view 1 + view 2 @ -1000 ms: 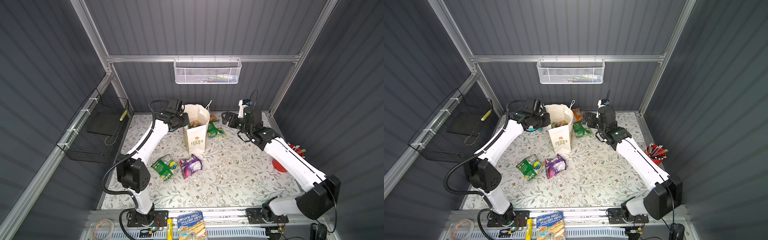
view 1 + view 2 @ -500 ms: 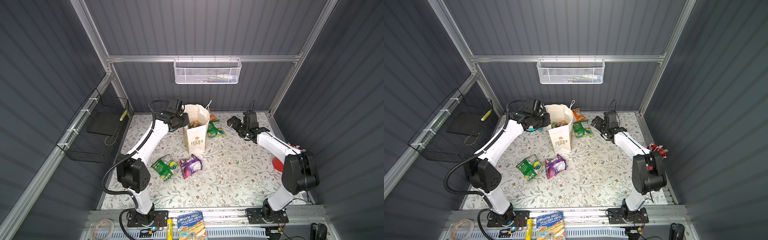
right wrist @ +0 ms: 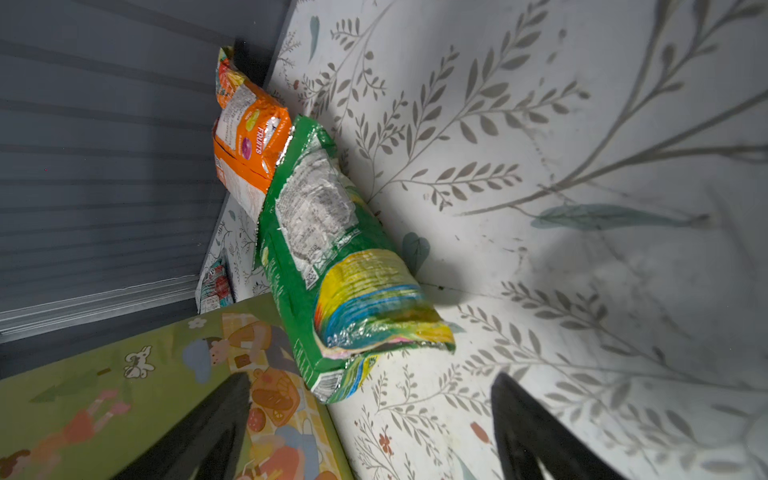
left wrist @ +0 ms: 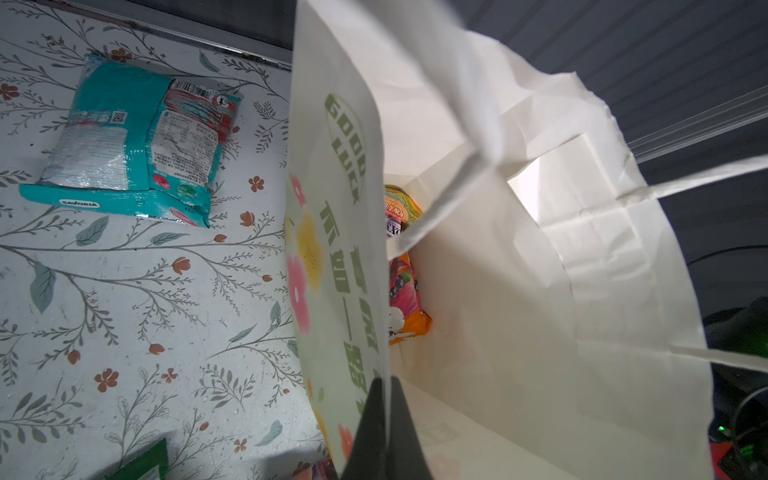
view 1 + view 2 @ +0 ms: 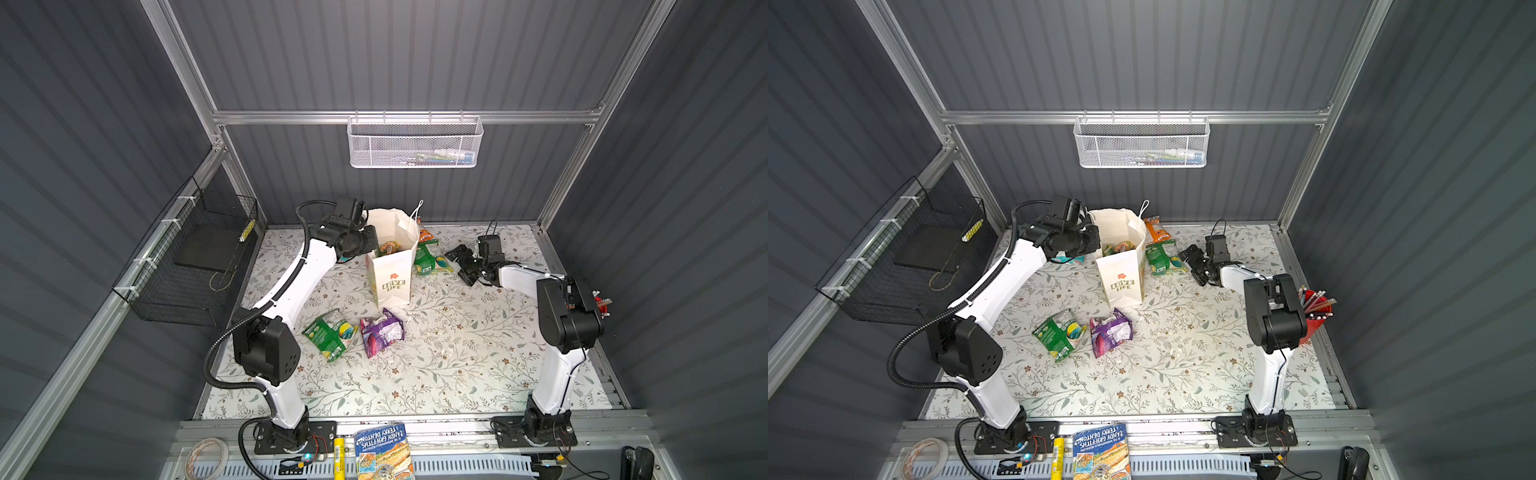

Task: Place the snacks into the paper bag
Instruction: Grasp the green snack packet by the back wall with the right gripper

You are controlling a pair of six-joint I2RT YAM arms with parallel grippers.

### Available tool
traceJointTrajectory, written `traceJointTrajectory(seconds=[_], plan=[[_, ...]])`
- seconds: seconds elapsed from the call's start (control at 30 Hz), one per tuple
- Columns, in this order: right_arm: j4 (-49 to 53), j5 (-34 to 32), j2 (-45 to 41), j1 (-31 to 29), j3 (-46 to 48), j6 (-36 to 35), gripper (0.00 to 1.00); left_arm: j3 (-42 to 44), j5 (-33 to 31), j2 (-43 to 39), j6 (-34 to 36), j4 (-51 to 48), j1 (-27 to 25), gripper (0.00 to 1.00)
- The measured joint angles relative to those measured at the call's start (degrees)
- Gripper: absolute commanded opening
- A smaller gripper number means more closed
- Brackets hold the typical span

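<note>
The green packet's yellow-and-blue end (image 5: pixel 442 264) (image 3: pixel 380 308) points toward the open fingers of my right gripper. My right gripper should move down and outward next, until its open fingers are on both sides of that end.
The white paper bag (image 5: pixel 392 274) stands upright at the back middle, with snacks (image 4: pixel 405 266) inside it. My left gripper (image 4: pixel 384 415) is shut on the bag's near rim, pinching the paper wall. My right gripper (image 5: pixel 457 259) hangs open low over the table, just right of a green packet (image 3: pixel 332 257) that leans against the bag's colourful side panel (image 3: pixel 124 395). Nothing is between its fingers. An orange packet (image 3: pixel 245 137) lies behind the green one. A teal packet (image 4: pixel 133 141) lies left of the bag. Another green packet (image 5: pixel 330 334) and a purple one (image 5: pixel 380 332) lie in front of the bag.
A red cup of pens (image 5: pixel 1312 307) stands at the right edge behind my right arm. A black wire basket (image 5: pixel 195 257) hangs on the left wall and a white mesh basket (image 5: pixel 415 143) on the back wall. A blue book (image 5: pixel 384 451) lies on the front rail.
My right arm has folded back and brought its gripper down low beside the green packet at the bag. Its jaws have narrowed slightly. The left arm has not moved.
</note>
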State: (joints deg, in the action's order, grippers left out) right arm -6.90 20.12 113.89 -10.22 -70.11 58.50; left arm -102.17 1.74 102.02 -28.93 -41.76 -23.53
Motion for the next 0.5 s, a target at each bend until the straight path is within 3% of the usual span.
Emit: traceJointTrajectory(seconds=[0.17, 0.33, 0.5], plan=[[-2.25, 2.38, 2.51, 0.22, -0.02, 2.12, 0.87, 0.0, 0.2, 0.0, 0.0, 0.0, 0.0, 0.0], [-3.48, 4.2, 4.52, 0.22, -1.01, 3.89, 0.76, 0.0, 0.37, 0.0, -0.02, 0.02, 0.0, 0.0], [-4.79, 5.16, 7.17, 0.22, -3.43, 5.6, 0.72, 0.0, 0.39, 0.0, -0.02, 0.02, 0.0, 0.0]])
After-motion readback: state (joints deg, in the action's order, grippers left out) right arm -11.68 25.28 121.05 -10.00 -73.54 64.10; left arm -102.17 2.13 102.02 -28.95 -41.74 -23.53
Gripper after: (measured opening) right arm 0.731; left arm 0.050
